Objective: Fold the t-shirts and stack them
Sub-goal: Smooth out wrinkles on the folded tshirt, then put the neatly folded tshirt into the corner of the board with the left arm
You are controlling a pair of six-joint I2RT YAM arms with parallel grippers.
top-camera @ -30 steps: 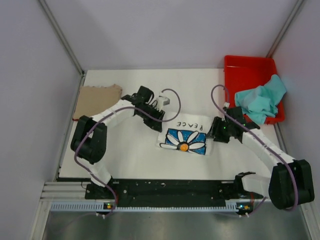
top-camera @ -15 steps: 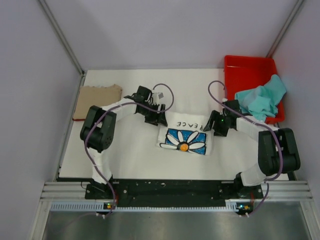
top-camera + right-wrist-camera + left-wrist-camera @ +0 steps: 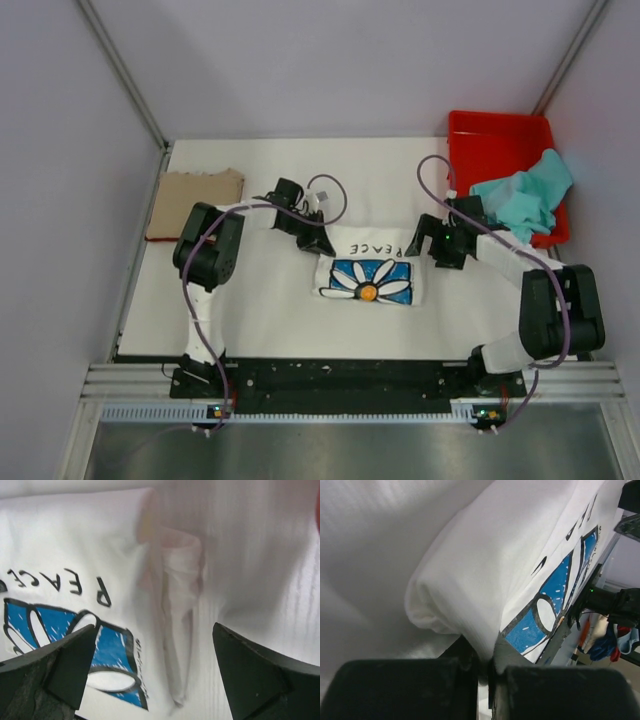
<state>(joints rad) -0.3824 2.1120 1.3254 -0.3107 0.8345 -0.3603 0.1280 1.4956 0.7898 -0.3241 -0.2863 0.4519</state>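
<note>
My left gripper swings outward and to the left in the top view next and releases the white t-shirt on top of the tan t-shirt, which lies flat.
The white daisy t-shirt lies folded at the table's middle, print up, with "PEACE" along its far edge. My left gripper is at its far left corner and is shut on a fold of the white cloth; the pinch shows in the left wrist view. My right gripper is at the shirt's far right corner, open, its jaws wide on either side of a bunched side fold. The tan t-shirt lies flat at the far left. The teal t-shirt hangs crumpled over the red bin.
The red plastic bin stands at the far right corner of the table. Grey walls close in the table on the left, back and right. The arms' base rail runs along the near edge.
Both arms have drawn in. The left gripper has moved down to the shirt's far left corner, and the right gripper has shifted toward the back, to its far right corner.
</note>
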